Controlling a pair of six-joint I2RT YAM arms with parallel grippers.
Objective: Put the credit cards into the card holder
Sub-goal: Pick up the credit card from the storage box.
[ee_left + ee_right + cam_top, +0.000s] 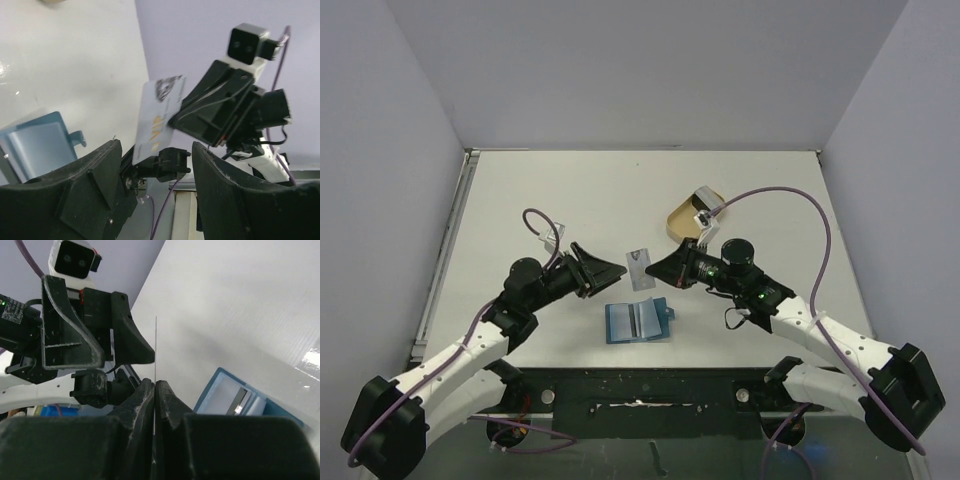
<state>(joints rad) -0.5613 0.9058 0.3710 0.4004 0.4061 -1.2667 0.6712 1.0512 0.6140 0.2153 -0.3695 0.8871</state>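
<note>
My right gripper pinches the opposite edge of the silvery card. My left gripper will move only a tiny bit next beside the card and close its spread fingers over the card's free edge (630, 271).
A silvery credit card (640, 267) hangs in the air above the table, pinched at its right edge by my right gripper (656, 273), which is shut on it. The right wrist view shows this card (156, 347) edge-on between the closed fingers (145, 395). My left gripper (612, 272) stands open just left of the card, its fingers (100, 175) apart and off the card (157, 117). The blue card holder (638, 321) lies spread open on the table below, with a grey strip in one pocket (240, 402). Another silvery card (703, 197) rests on the tan dish.
The tan oval dish (685, 220) sits at the back right, behind the right arm. Grey walls close off the table on three sides. A purple cable (790, 195) loops over the right arm and another (535, 225) over the left.
</note>
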